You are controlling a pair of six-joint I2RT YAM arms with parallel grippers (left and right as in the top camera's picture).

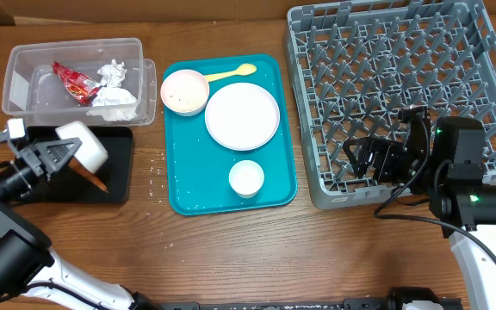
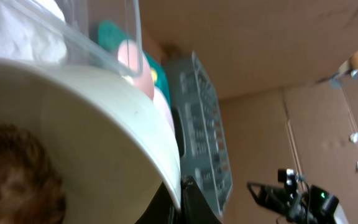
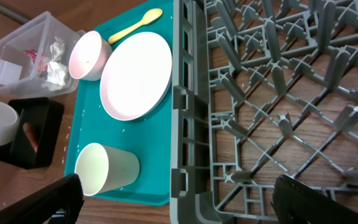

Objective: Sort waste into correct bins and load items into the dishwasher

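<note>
I should next tip the scraps [image 2: 5, 168] onto the black tray with my left gripper, then swing it over the teal tray and down onto the plate [image 1: 242, 115], which lies empty.
My left gripper [image 1: 63, 153] is shut on the rim of a white bowl [image 1: 84, 145], tilted on its side over the black tray [image 1: 117, 185]. Brown fried scraps [image 2: 5, 168] sit inside the bowl, and one brown piece [image 1: 96, 179] lies on the tray. The clear tub [image 1: 15, 82] holds the red wrapper [image 1: 74, 82] and white tissue [image 1: 114, 90]. The second bowl [image 1: 184, 91], yellow spoon [image 1: 229, 73], plate [image 1: 242, 115] and cup [image 1: 246, 177] sit on the teal tray [image 1: 274, 185]. My right gripper [image 1: 360, 155] is open and empty over the grey rack's [image 1: 489, 86] front left corner.
The rack holds nothing between its pegs. In the right wrist view the cup [image 3: 104, 169] lies just left of the rack's wall [image 3: 188, 124]. Cardboard walls stand behind the table. A few white specks lie on the wood between the black tray and the teal tray.
</note>
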